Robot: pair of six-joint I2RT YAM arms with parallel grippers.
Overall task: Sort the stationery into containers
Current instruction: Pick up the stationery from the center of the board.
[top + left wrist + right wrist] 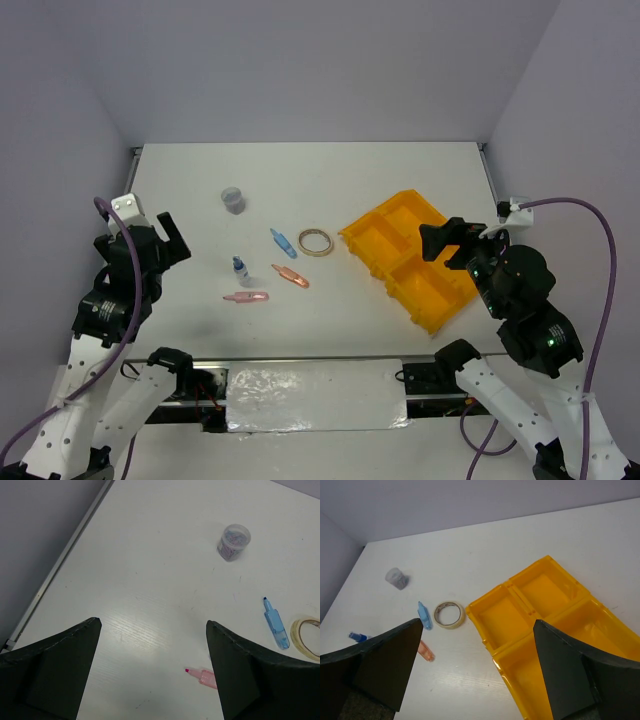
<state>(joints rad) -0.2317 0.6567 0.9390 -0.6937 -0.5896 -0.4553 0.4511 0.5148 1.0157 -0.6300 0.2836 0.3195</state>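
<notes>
The upright bottle is below my right gripper and to its left in the top view. My right gripper will next move across past the tray (412, 226) and go down over the bottle's blue cap (237, 260).
The orange-yellow divided tray (412, 226) lies at the right of the table, all its compartments empty. Left of it lie the tan tape ring (315, 241), a blue pen-like piece (283, 242), the tiny blue-capped bottle (240, 266) and two salmon-pink pieces (291, 276) (246, 297). The greyish clear cup (233, 200) stands farther back. My left gripper (170, 235) is open and empty, raised at the table's left. My right gripper (440, 243) is open and empty above the tray (502, 617).
The left wrist view shows the cup (233, 542), the blue piece (276, 623), the tape ring (307, 637) and one pink piece (202, 676). The table's left edge (55, 575) meets a grey wall. Walls close in the back and sides.
</notes>
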